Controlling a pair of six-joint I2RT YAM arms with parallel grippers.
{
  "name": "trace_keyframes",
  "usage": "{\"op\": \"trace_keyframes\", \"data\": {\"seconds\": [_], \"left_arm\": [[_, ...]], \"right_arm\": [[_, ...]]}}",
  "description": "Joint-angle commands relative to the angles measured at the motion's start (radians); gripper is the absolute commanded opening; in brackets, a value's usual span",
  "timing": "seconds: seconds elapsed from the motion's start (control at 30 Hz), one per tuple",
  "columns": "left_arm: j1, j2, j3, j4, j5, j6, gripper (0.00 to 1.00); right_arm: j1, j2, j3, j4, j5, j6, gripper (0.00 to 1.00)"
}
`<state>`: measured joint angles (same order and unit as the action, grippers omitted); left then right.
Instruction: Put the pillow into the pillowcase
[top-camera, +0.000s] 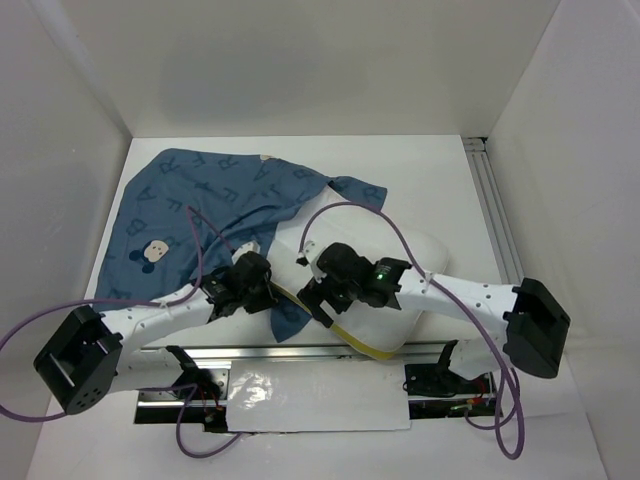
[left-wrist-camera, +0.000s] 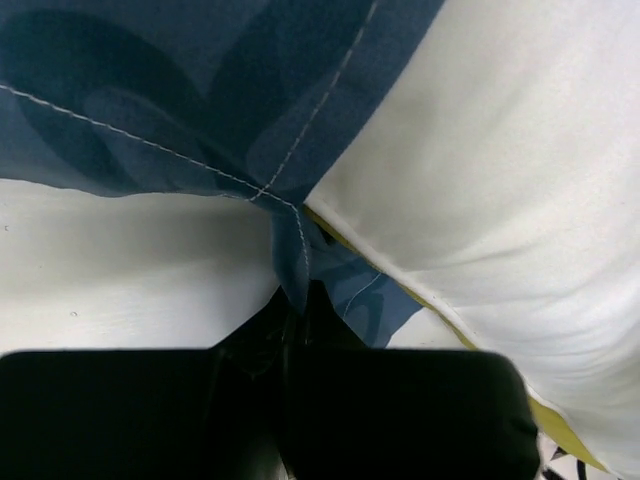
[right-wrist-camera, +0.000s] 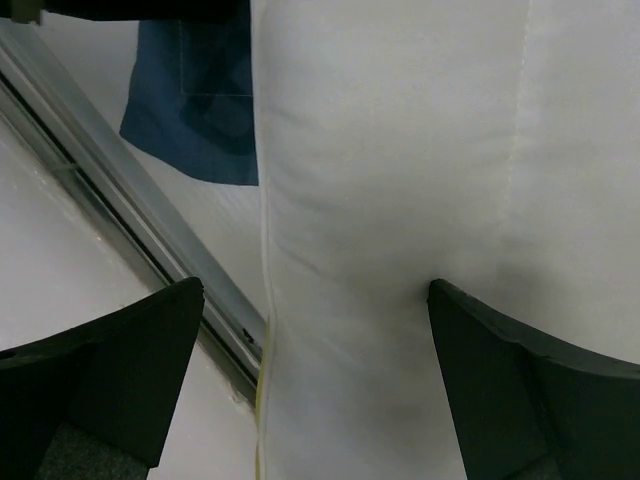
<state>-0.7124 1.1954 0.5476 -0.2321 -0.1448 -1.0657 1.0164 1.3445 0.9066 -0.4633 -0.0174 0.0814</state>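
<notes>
My left gripper moves toward the right in the top view next, along the pillow's yellow band, and releases the fold there, since that edge lies bare.
The blue pillowcase (top-camera: 200, 215) with darker blue letters and a mouse face lies crumpled at the back left, its near part draped over the left end of the cream-white pillow (top-camera: 355, 232). The pillow's yellow band (top-camera: 360, 345) runs along its near edge. My left gripper (top-camera: 268, 298) is shut on a seamed fold of the pillowcase (left-wrist-camera: 200, 90), right beside the pillow (left-wrist-camera: 500, 200); the fingertips (left-wrist-camera: 298, 310) pinch blue cloth. My right gripper (right-wrist-camera: 315, 290) is open astride the pillow's (right-wrist-camera: 390, 200) edge, the right finger (right-wrist-camera: 520, 390) pressing the pillow, the left finger (right-wrist-camera: 120, 370) off it.
An aluminium rail (top-camera: 300, 352) runs along the table's near edge and also shows in the right wrist view (right-wrist-camera: 120, 210). Another rail (top-camera: 495, 210) runs down the right side. White walls close in the left, back and right. Purple cables loop over both arms.
</notes>
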Motion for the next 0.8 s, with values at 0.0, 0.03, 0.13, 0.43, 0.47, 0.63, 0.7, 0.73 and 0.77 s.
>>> {"op": "trace_keyframes", "data": {"seconds": [0.0,0.03,0.13,0.43,0.47,0.63,0.7,0.73,0.77], "left_arm": [[-0.021,0.003,0.026,0.022,-0.015,-0.005,0.0],[-0.021,-0.023,0.026,0.022,-0.015,-0.005,0.0],[-0.051,-0.065,0.017,0.013,-0.015,0.013,0.0],[-0.229,-0.096,0.067,0.014,0.08,0.076,0.0],[-0.255,-0.095,0.089,0.014,0.08,0.087,0.0],[-0.37,-0.086,0.155,0.002,0.129,0.115,0.0],[-0.401,-0.086,0.173,0.002,0.14,0.141,0.0],[-0.401,-0.086,0.187,0.002,0.14,0.153,0.0],[-0.41,-0.086,0.187,0.002,0.158,0.153,0.0]], "right_arm": [[0.008,0.044,-0.012,-0.005,0.068,0.018,1.0],[0.008,0.074,-0.012,-0.005,0.097,0.027,1.0],[0.008,0.143,-0.012,0.041,0.128,0.04,0.88],[0.008,0.076,0.124,0.322,0.165,-0.002,0.0],[0.008,0.076,0.135,0.342,0.165,-0.002,0.0],[-0.027,0.044,0.114,0.537,0.143,-0.002,0.0],[-0.042,0.009,0.087,0.623,0.114,0.021,0.0],[-0.065,-0.002,0.065,0.644,0.114,0.044,0.0],[-0.078,-0.013,0.048,0.669,0.097,0.061,0.0]]}}
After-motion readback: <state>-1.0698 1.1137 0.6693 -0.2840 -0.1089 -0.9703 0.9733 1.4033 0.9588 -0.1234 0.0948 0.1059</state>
